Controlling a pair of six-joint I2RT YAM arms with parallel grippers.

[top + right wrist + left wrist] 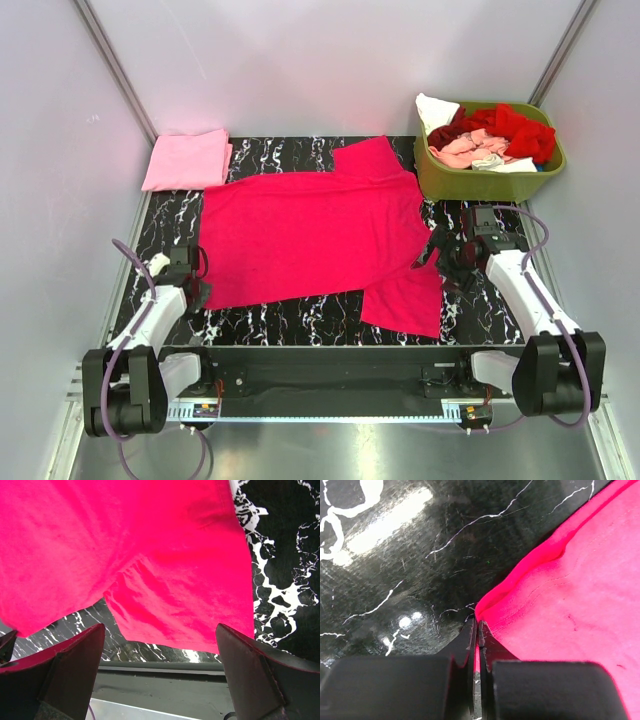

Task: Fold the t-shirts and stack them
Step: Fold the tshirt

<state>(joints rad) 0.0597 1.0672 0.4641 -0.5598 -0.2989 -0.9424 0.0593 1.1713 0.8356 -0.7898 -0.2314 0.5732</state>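
Note:
My right gripper moves back and down onto the sleeve's near edge next, because that sleeve sticks out from the shirt's body.
A bright magenta-pink t-shirt lies spread flat on the black marbled table. At the shirt's near left corner, my left gripper is shut on the hem. In the left wrist view a thin fold of the magenta cloth is pinched between the closed jaws of that gripper. My right gripper is open beside the shirt's right sleeve. Seen from the right wrist, its jaws stand wide above the sleeve's edge, holding nothing. A folded light pink t-shirt rests at the back left.
An olive-green basket stands at the back right, holding red, salmon and white shirts. White walls close in the table on three sides. A black rail runs along the near edge between the arm bases.

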